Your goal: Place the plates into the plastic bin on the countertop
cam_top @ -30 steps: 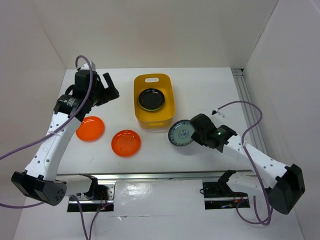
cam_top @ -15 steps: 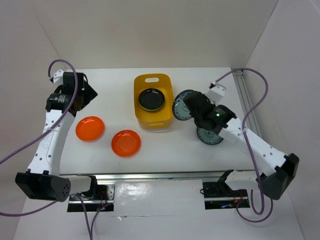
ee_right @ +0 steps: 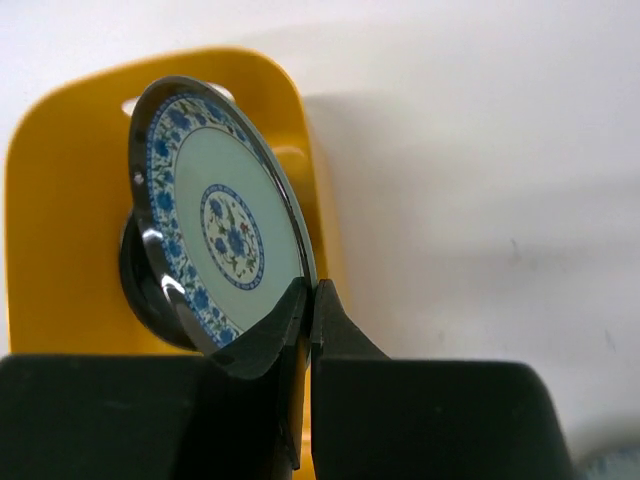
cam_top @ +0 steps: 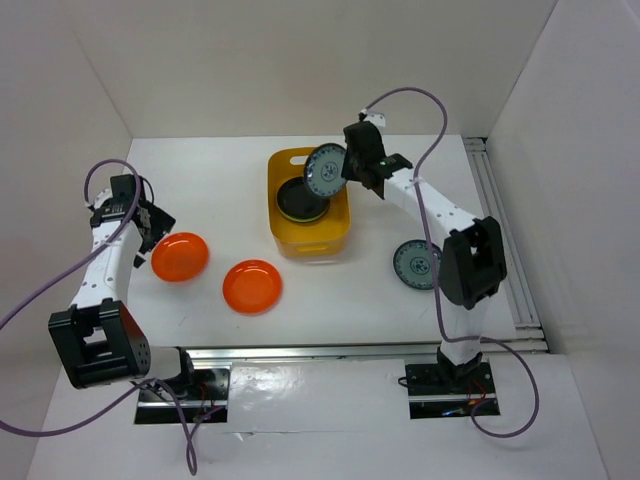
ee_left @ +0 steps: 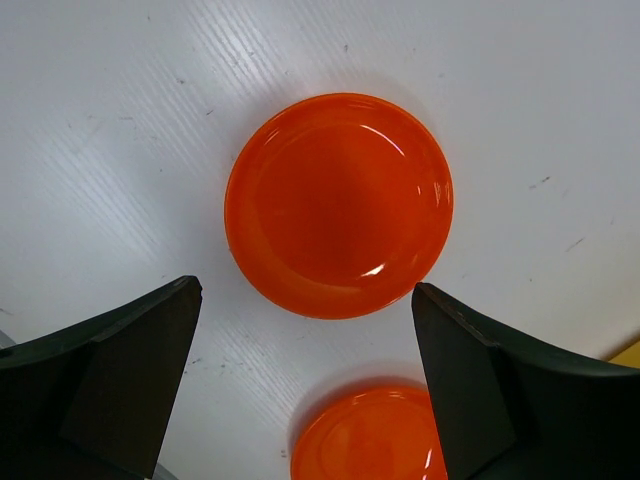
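Observation:
My right gripper moves to the left in the top view and down over the black plate (cam_top: pixel 300 200) next, since the patterned plate still hangs above the bin's edge.
My right gripper (cam_top: pixel 347 166) (ee_right: pixel 311 300) is shut on the rim of a blue-and-white patterned plate (cam_top: pixel 324 170) (ee_right: pixel 222 235), held tilted on edge above the far right of the yellow-orange plastic bin (cam_top: pixel 283 225) (ee_right: pixel 60 210). A black plate (cam_top: pixel 300 200) lies inside the bin. My left gripper (cam_top: pixel 150 222) (ee_left: pixel 305 385) is open above the countertop (cam_top: pixel 220 180), just left of one orange plate (cam_top: pixel 180 256) (ee_left: pixel 338 204). A second orange plate (cam_top: pixel 251 286) (ee_left: pixel 368 436) lies nearer the front. Another patterned plate (cam_top: pixel 414 264) lies flat to the right of the bin.
White walls enclose the countertop on the left, back and right. A metal rail (cam_top: pixel 497 215) runs along the right edge. Purple cables (cam_top: pixel 50 290) loop from both arms. A green plate's rim shows under the black plate.
My right gripper has carried the patterned plate from the table front up and back to over the bin. My left arm has swung left and down toward the orange plate.

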Controlling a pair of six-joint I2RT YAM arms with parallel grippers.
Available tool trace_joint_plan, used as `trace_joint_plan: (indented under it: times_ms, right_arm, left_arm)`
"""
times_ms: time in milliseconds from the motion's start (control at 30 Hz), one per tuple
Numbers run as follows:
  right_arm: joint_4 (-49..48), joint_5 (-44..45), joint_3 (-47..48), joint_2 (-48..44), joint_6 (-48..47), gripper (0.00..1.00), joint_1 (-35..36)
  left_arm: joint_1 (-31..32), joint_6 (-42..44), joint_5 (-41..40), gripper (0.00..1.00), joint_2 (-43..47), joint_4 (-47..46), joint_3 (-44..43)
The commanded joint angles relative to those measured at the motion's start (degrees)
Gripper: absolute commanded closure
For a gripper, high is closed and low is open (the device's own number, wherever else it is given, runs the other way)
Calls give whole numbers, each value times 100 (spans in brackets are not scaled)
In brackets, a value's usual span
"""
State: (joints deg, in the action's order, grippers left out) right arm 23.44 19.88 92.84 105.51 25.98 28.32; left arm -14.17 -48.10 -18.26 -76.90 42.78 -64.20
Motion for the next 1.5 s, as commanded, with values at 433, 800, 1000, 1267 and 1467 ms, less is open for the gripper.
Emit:
trace_joint_plan:
  times_ms: [433,800,1000,1267,1467]
  right_arm:
    - [-428,-1741,1131,1454,-673,100,-125]
    - [-490,-2172,1315,1621,-725,26,-11]
    - [-428,-2620,1807,1402,-919,0,296]
    - [-673,-3042,1432,113,-928,0,552]
    - [-991,-3095,578,-681,-876,0,552]
  left_arm:
    - [-665,125,296,0,360,-630,988]
    - [-789,239,411,0,369,-745,1358]
    - [-956,134,595,2,141,-684,1489]
    - [-956,-218,710,4,-623,-964,1674]
    - [-956,-420,657,7,-1098,-1123,1569]
